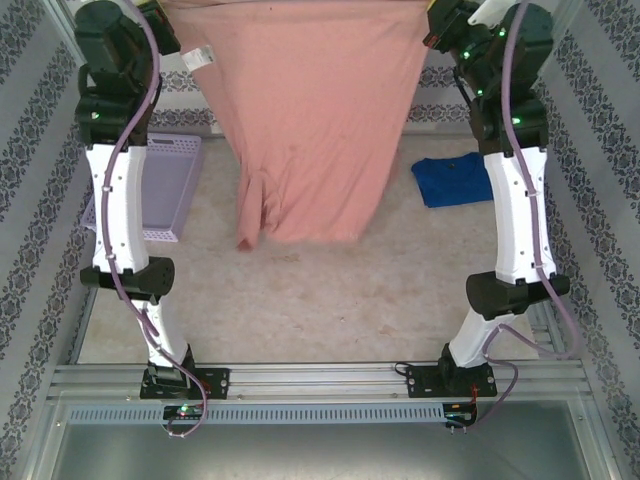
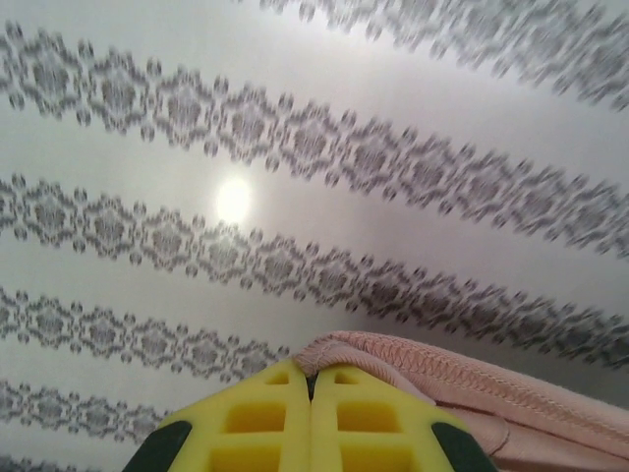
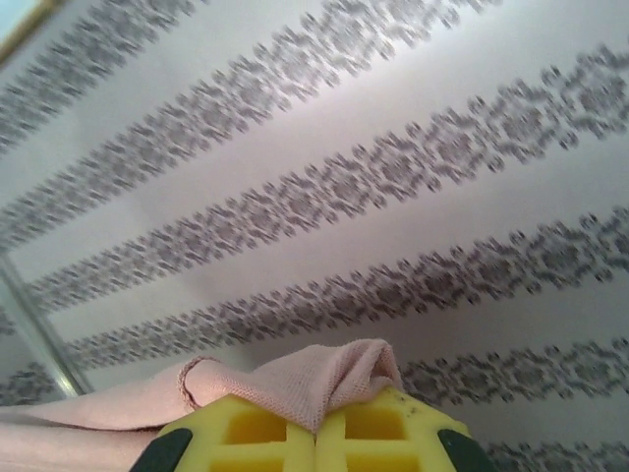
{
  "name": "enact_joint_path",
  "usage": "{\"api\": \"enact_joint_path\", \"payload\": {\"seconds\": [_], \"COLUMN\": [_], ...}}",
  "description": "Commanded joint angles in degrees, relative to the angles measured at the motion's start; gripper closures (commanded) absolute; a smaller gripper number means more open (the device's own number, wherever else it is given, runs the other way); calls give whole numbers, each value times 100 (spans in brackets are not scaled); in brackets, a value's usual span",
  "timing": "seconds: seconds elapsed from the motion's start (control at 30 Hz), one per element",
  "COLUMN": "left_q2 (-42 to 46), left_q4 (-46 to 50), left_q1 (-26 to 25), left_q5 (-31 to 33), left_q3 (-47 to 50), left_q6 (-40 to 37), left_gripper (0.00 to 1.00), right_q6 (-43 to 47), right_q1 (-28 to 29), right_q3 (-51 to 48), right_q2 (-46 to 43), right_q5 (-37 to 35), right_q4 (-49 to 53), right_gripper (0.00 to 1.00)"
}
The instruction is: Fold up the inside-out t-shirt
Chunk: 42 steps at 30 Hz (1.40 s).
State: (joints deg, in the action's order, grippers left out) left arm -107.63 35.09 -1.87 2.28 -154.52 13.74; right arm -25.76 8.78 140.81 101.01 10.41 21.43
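I should next bring my raised right gripper down and back to the clear tabletop near the blue t-shirt and let go of the bunched corner there.
The salmon-pink inside-out t-shirt [image 1: 315, 120] hangs stretched between both raised arms at the top of the overhead view, its lower end dangling above the table. A white label [image 1: 197, 57] shows near its left edge. In the left wrist view my left gripper [image 2: 312, 379] is shut on a stitched hem of the t-shirt [image 2: 491, 393], yellow fingers [image 2: 256, 423] pressed together. Seen from the right wrist, my right gripper [image 3: 316, 425] is shut on a bunched corner of the t-shirt [image 3: 324, 379]. Both wrists point up at the patterned wall.
A lilac basket [image 1: 165, 185] sits at the left of the table behind the left arm. A bright blue t-shirt [image 1: 452, 180] lies neatly folded at the right by the right arm. Patterned walls enclose both sides and the back. A metal rail [image 1: 320, 380] runs along the near edge.
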Motion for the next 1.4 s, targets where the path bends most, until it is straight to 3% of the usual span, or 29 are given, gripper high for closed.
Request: {"api": "enact_joint_path", "payload": {"seconds": [0.0,0.17,0.3,0.4,0.5,0.6,0.77,0.93,1.07,1.17,1.27,1.37], "left_q2": [634,2343,3897,4754,5155,4888,4170,3847,4133,4713,5387,5720], "left_q4": [207,-300,-1013,-1211,-1251,-1586,-1910,-1776,-1384,-877,-446,-619], "left_q1": [64,64,-143,-549,-1237,-1791,-2299,-2590,-2853,-3213,-3489,-3531], "left_q5": [-396,-937,-1823,-1999,-1993,-1818,-1376,-1471,-1342,-829,-231,0], "left_q3": [299,3018,6197,8305,9947,11255,11808,11936,12126,12161,12158,12077], "left_q6": [59,223,870,1205,1365,1623,1568,1520,1626,1667,1604,1306], "left_gripper": [100,100,100,100,100,100,97,96,92,87,63,41], "right_q6": [10,45,-109,-205,-233,-339,-156,-63,30,-30,-163,-271], "right_q1": [7,98,134,72,-209,-397,-445,-421,-412,-403,-385,-295], "right_q3": [272,-1526,-4268,-6218,-7700,-8510,-8623,-8695,-8843,-9117,-9431,-9557], "right_q2": [-277,-1229,-2414,-3126,-3490,-3174,-2178,-1728,-1764,-1999,-2320,-2374], "right_q5": [359,463,-63,-642,-1023,-692,-100,127,-4,-72,-178,-206], "right_q4": [164,461,599,817,836,573,748,911,1233,1438,1522,1382], "right_gripper": [100,100,100,100,100,98,92,90,87,87,87,87]}}
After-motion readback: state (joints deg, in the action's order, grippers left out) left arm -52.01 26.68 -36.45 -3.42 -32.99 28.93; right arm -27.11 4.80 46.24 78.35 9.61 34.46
